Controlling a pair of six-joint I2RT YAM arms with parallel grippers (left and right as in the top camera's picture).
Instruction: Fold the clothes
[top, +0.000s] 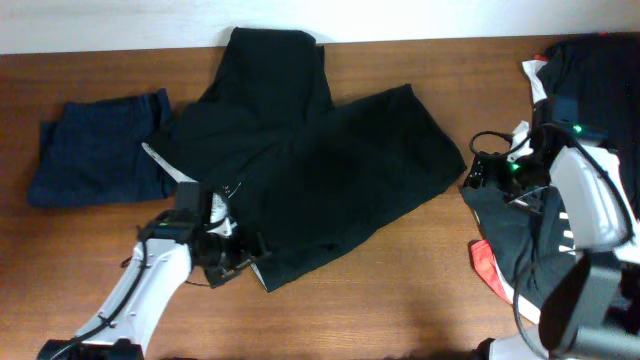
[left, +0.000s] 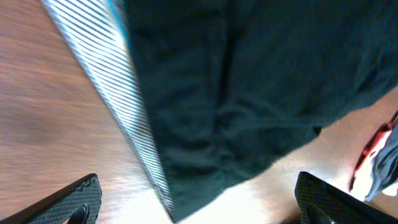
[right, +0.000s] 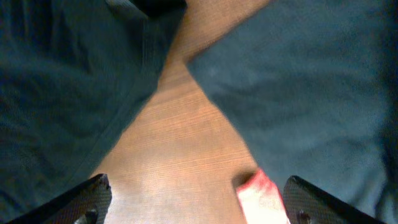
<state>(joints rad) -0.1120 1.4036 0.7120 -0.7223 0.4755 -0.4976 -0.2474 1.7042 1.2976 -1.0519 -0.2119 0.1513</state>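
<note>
Next, my right gripper needs to lower outward onto the black garment's pile-side corner (top: 455, 172) (right: 160, 37), above and to its left in the overhead view, since the gripper spans bare wood.
A plain black garment (top: 320, 170) lies spread in the middle of the table. Its lower left edge has striped white trim (left: 124, 106). My left gripper (top: 238, 255) is open at that garment's front left corner. In the left wrist view the corner (left: 186, 199) lies between the open fingers (left: 199, 208), not held. A dark navy garment (top: 95, 150) lies folded at the left. A pile of black clothes with white trim and red bits (top: 520, 235) lies at the right. My right gripper (top: 473, 178) is open between the black garment and the pile, over bare wood (right: 202, 202).
A red and white bit (right: 261, 196) of the pile lies near the right gripper's right finger. The black garment (right: 68, 81) and the pile's dark cloth (right: 311, 81) flank a strip of bare wooden table (right: 174, 149). The table's back edge (top: 420, 42) meets a white wall.
</note>
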